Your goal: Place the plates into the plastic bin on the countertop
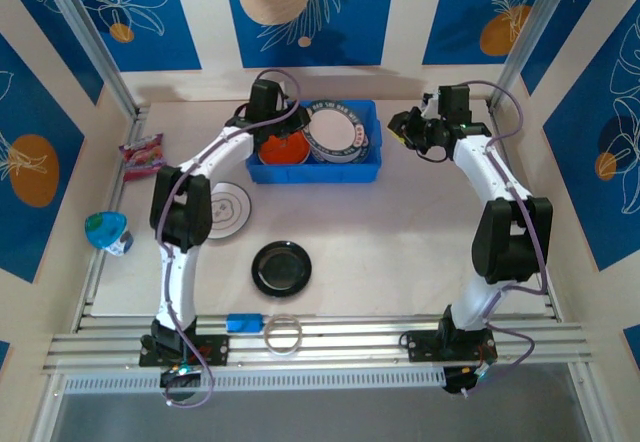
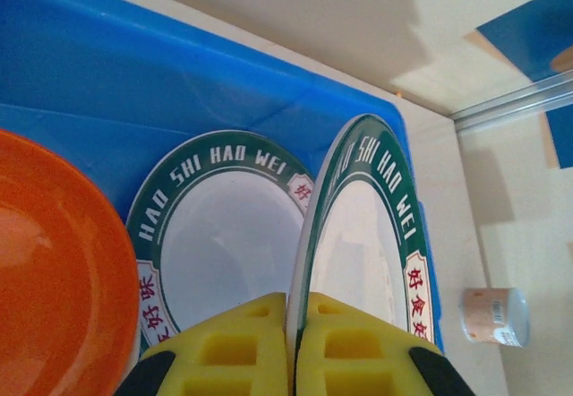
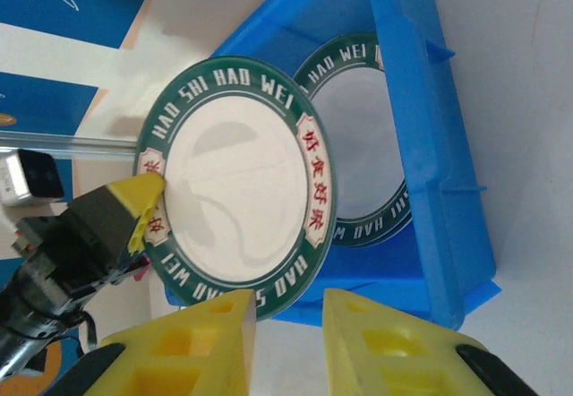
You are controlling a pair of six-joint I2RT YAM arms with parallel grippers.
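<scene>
The left gripper will next carry the green-rimmed plate down into the bin (image 1: 366, 167), onto the green-rimmed plate lying there, since it stacks flat on its match.
The blue plastic bin (image 1: 366, 167) stands at the back of the countertop (image 1: 400, 242). An orange plate (image 2: 54, 262) lies in its left half and a white, green-rimmed plate (image 2: 224, 235) in its right half. My left gripper (image 2: 298, 324) is shut on the rim of a second green-rimmed plate (image 2: 367, 235), held on edge above the one lying in the bin (image 3: 421, 145). My right gripper (image 3: 288, 324) is open with nothing between its fingers, just right of the bin, facing the held plate (image 3: 237, 199). A black plate (image 1: 281, 267) and a white plate (image 1: 228, 208) lie on the countertop.
A clear ring (image 1: 283, 333) and a small blue lid (image 1: 244, 322) sit on the front rail. A pink packet (image 1: 141, 154) and a teal object (image 1: 106, 230) lie at the left edge. A small pale can (image 2: 495, 316) lies right of the bin.
</scene>
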